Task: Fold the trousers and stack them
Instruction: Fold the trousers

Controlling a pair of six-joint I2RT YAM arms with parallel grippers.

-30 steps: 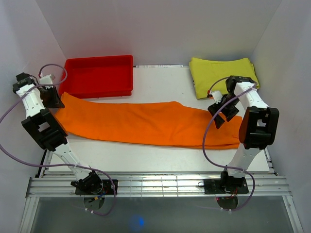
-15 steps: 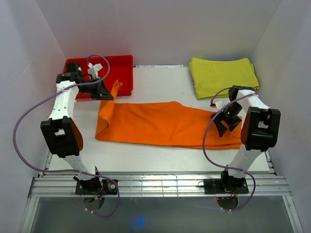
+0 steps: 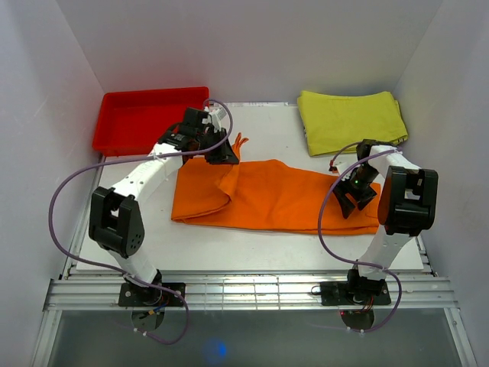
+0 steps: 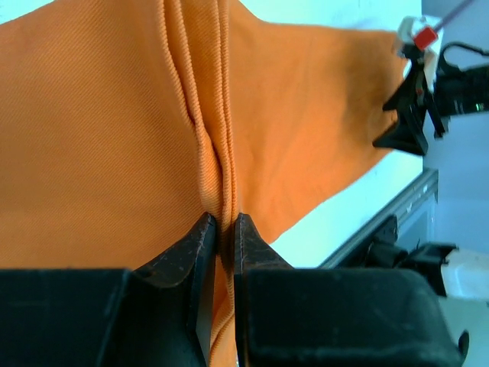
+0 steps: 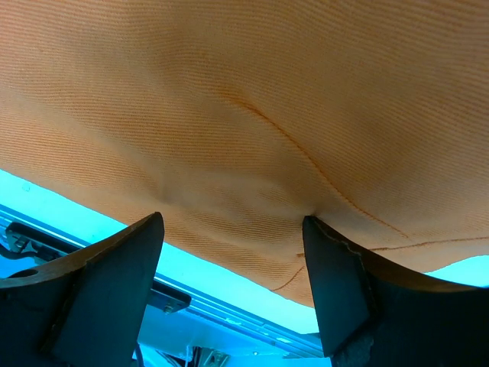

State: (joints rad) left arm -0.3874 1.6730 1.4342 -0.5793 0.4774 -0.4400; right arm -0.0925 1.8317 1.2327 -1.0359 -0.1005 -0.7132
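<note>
Next, my left gripper carries the trousers' lifted end across and down and releases it, as the flat middle of the trousers (image 3: pixel 283 195) (image 4: pixel 294 130) lies below, to its right in the top view.
The bright orange trousers (image 3: pixel 283 195) lie across the middle of the table, their left end lifted and doubled over to the right. My left gripper (image 3: pixel 227 153) is shut on that lifted end; in the left wrist view a ridge of orange cloth (image 4: pixel 218 153) runs between the closed jaws of the left gripper (image 4: pixel 220 229). My right gripper (image 3: pixel 344 197) is open and presses down on the right end of the trousers. In the right wrist view the right gripper (image 5: pixel 233 229) has its jaws wide apart on the orange fabric (image 5: pixel 252 99).
A red plastic tray (image 3: pixel 145 118) stands at the back left. A yellow-green folded cloth (image 3: pixel 351 118) lies at the back right. White walls close in the table on three sides. The metal rail (image 3: pixel 244 290) runs along the near edge.
My left gripper has carried the left end of the trousers from the far left edge to the right, past the tray, folding the cloth over. My right gripper has lowered onto the right end.
</note>
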